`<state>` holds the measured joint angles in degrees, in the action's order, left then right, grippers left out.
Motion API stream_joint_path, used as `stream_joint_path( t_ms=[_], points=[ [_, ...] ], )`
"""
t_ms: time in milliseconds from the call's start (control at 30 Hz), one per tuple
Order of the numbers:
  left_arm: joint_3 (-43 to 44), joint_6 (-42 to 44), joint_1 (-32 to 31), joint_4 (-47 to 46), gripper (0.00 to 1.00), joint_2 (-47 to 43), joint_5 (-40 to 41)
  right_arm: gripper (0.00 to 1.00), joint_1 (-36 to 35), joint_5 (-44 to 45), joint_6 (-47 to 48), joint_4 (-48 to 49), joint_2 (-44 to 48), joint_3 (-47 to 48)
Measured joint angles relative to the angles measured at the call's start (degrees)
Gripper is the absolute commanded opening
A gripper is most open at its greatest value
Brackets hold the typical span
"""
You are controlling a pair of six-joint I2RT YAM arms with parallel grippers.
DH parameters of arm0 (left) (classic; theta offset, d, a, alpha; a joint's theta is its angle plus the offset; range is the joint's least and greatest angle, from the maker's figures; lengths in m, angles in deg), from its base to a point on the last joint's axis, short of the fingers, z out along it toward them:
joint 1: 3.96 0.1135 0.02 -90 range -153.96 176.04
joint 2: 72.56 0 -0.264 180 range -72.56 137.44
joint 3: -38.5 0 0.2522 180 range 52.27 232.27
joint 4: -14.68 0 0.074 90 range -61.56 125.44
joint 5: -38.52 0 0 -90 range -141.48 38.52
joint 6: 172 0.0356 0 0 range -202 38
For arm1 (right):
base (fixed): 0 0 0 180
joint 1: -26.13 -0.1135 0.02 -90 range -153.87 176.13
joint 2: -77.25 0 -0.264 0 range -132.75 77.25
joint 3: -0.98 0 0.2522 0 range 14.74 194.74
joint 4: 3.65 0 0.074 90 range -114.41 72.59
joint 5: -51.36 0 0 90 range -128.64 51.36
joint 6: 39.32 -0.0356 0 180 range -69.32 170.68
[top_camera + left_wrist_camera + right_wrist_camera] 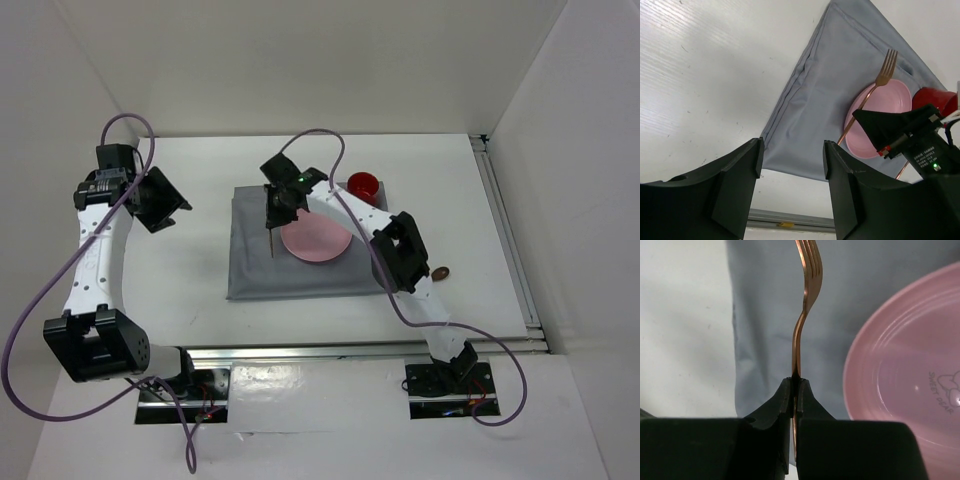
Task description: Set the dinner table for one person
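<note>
The copper fork [271, 238] still hangs above the cloth, so my right gripper should lower toward the cloth's bare grey part by the pink plate and release the fork's handle.
The white dinner table [200, 290] carries a grey cloth [255, 265] with a pink plate [316, 240] on it. A red cup [363, 185] stands at the cloth's far right corner. My right gripper [275, 212] is shut on the handle of a copper fork [271, 238], which hangs over the cloth just left of the plate. The right wrist view has the jaws [796, 385] pinching the fork [807, 285], tines pointing away, plate [910, 365] to the right. My left gripper [165, 200] hovers open over bare table left of the cloth, with nothing between its fingers [792, 150].
Aluminium rails run along the near edge [400, 348] and the right edge [505, 230] of the table. A small brown object [438, 272] lies on the table right of the cloth, beside the right arm. White walls close in the back and sides.
</note>
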<state>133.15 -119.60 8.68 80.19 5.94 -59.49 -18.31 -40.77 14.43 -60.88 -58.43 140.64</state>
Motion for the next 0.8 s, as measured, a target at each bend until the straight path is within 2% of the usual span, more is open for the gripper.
stream_joint_path(
  t_ms=[367, 500, 600, 633, 800],
  points=[
    [-0.55, 0.26, 0.00, 0.76, 0.67, 0.00, -1.36, 0.01, -0.13, -1.68, -6.36, 2.36, -2.21, -2.71],
    [-1.46, 0.33, 0.00, 0.68, 0.67, 0.00, -2.29, 0.12, -0.33, -1.84, -6.82, 3.39, -4.11, -2.69],
    [-1.99, 0.39, -0.02, 0.76, 0.67, 0.00, -2.73, 0.26, -0.35, -2.32, -7.17, 3.45, -5.75, -2.69],
    [-2.03, 0.52, 0.00, 0.79, 0.67, 0.00, -2.80, 0.38, -0.35, -2.51, -7.32, 3.48, -6.14, -2.69],
    [-2.03, 1.42, 0.00, 0.74, 0.67, 0.00, -3.28, 0.53, -0.37, -3.17, -7.43, 3.96, -6.19, -2.71]
  ],
)
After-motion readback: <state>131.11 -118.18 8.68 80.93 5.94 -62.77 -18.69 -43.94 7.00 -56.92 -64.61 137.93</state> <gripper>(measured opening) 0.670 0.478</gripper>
